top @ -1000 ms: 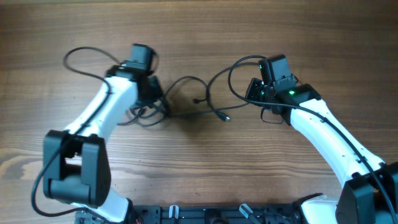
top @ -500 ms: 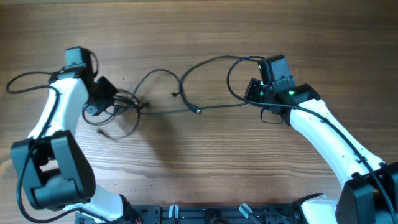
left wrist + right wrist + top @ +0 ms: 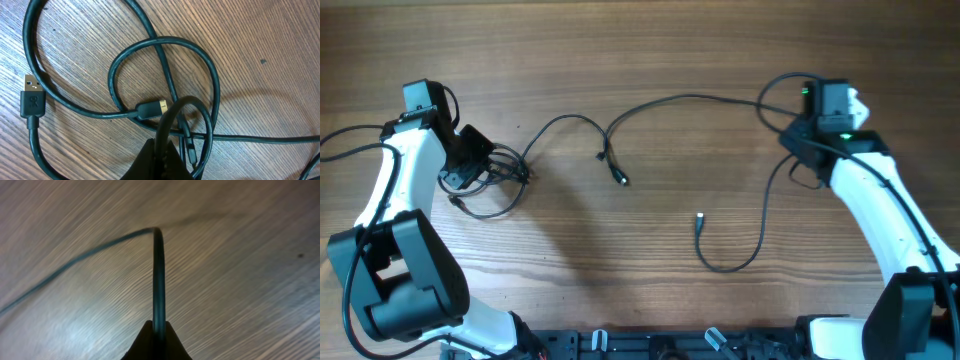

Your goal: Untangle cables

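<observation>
I will pull the cable in my right gripper to the right in the overhead view next, away from the tangle [image 3: 172, 112], and let it go, since bare tabletop lies there.
Several black cables [image 3: 495, 180] lie tangled at the left of the wooden table. My left gripper [image 3: 478, 168] is shut on a loop of that tangle [image 3: 172, 112]; its closed tips [image 3: 160, 160] pinch the cord. A flat USB plug [image 3: 31, 97] and a gold-tipped plug [image 3: 150, 108] lie among the loops. One long cable [image 3: 690, 97] arcs from a plug [image 3: 620, 180] at mid-table to my right gripper [image 3: 792, 138], which is shut on it [image 3: 159, 335]. Its other end loops down to a plug [image 3: 700, 216]. In the right wrist view the cord [image 3: 159, 280] rises straight from the tips.
A thin cord [image 3: 570, 120] arcs from the tangle to a small plug [image 3: 601, 155] near the centre. A dark rack [image 3: 620, 345] runs along the table's front edge. The left arm's own wire [image 3: 345, 140] trails off the left side.
My left gripper dragged the tangle to the far left. My right gripper swung right and back, drawing the long cable out; its free end now lies at the centre front.
</observation>
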Controlling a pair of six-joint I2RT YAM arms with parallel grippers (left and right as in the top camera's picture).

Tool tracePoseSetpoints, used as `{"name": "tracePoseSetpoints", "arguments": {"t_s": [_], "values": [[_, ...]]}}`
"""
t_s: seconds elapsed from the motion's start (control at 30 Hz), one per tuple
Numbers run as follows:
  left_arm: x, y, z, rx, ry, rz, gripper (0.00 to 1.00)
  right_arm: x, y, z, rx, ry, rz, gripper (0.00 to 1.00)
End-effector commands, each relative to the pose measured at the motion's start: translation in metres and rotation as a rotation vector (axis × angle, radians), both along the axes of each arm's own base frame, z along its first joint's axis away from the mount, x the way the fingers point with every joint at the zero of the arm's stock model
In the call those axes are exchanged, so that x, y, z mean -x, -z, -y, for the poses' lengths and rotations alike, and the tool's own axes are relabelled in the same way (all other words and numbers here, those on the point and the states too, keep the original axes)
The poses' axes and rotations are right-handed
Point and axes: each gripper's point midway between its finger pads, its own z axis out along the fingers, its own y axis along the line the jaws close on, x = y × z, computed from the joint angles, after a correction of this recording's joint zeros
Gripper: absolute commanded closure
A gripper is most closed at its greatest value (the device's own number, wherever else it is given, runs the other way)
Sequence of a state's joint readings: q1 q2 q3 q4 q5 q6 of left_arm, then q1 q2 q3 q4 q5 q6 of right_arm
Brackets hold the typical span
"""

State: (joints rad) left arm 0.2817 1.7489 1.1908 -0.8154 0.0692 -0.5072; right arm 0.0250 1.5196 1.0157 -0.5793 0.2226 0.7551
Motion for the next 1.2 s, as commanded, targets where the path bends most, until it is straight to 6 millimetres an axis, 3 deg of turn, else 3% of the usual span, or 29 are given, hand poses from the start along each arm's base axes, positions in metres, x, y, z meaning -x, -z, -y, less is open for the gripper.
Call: {"name": "tracePoseSetpoints", "arguments": {"t_s": [0.0,0.13,0.27,0.43,0.67,0.83,1.0,1.17], "values": [[0.000,0.003,-0.004,-0.018,-0.001,-0.013,0.96,0.000,0.000,0.017,-0.040,0.073,0.009,0.96],[-0.001,0.005,0.001,-0.017,0.014,-0.018,0.94,0.002,-0.001,0.039,-0.027,0.136,0.017,0.96],[-0.004,0.006,0.007,-0.019,0.034,-0.012,0.93,0.014,-0.002,0.077,-0.027,0.343,0.033,0.96],[-0.006,0.007,0.013,-0.019,0.052,-0.013,0.93,0.027,-0.002,0.111,-0.062,0.506,0.057,0.96],[-0.007,0.014,0.019,-0.014,0.067,-0.031,0.92,0.028,0.000,0.116,-0.063,0.464,0.040,0.93],[-0.007,0.024,0.025,-0.010,0.085,-0.050,0.92,0.017,0.005,0.100,-0.117,0.329,0.029,0.61],[-0.011,0.024,0.027,-0.012,0.092,-0.039,0.96,-0.008,0.003,0.055,-0.264,0.002,0.073,0.27],[-0.012,0.024,0.031,0.009,0.096,-0.032,0.96,-0.005,0.005,0.042,-0.280,-0.082,0.051,0.02]]}}
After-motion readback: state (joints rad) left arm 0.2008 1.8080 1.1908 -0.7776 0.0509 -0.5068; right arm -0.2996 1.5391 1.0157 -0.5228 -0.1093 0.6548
